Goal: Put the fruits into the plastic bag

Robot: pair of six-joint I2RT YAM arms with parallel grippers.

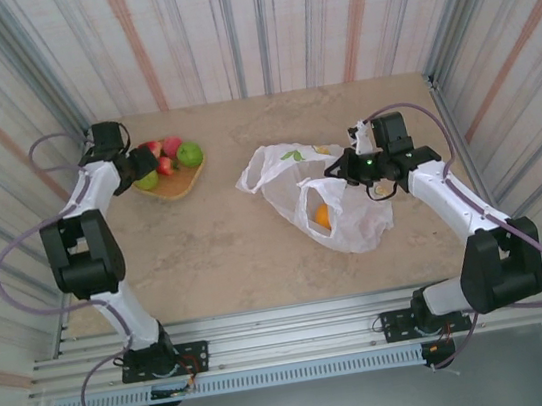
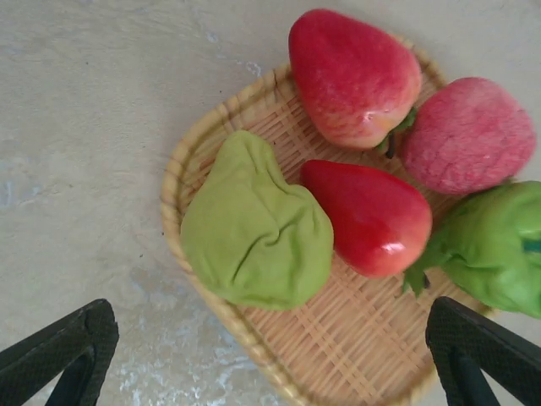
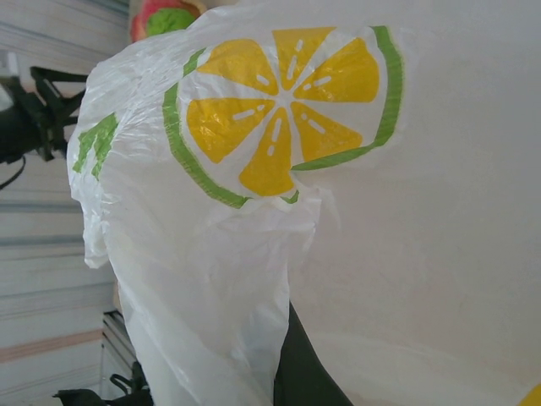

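The dented green pear-shaped fruit lies uncovered below the gap between my open fingers, so I need to lower my left gripper to it next until they are on both sides of its wide, wrinkled body [image 1: 148, 181] [image 2: 260, 249].
Several fruits lie in a tan woven tray [image 1: 186, 185] at the back left: a dented green pear-shaped fruit, a red strawberry [image 2: 368, 216], two pink-red peaches [image 2: 355, 76] [image 2: 469, 135] and another green piece [image 2: 499, 245]. My left gripper [image 1: 140, 167] [image 2: 270, 372] hovers open just above the tray's near rim, with nothing between its fingers [image 2: 72, 355]. The plastic bag [image 1: 337, 204] [image 3: 211, 279], white with lemon prints, lies right of centre with an orange fruit [image 1: 322, 217] inside. My right gripper [image 1: 344, 168] is shut on the bag's upper edge, and the plastic wraps over its dark finger [image 3: 300, 372].
The tray [image 2: 211, 321] sits near the left wall. Bare stone tabletop [image 1: 227, 249] lies between the tray and the bag. Striped walls close in the table on three sides, and a metal rail [image 1: 290, 337] runs along the near edge.
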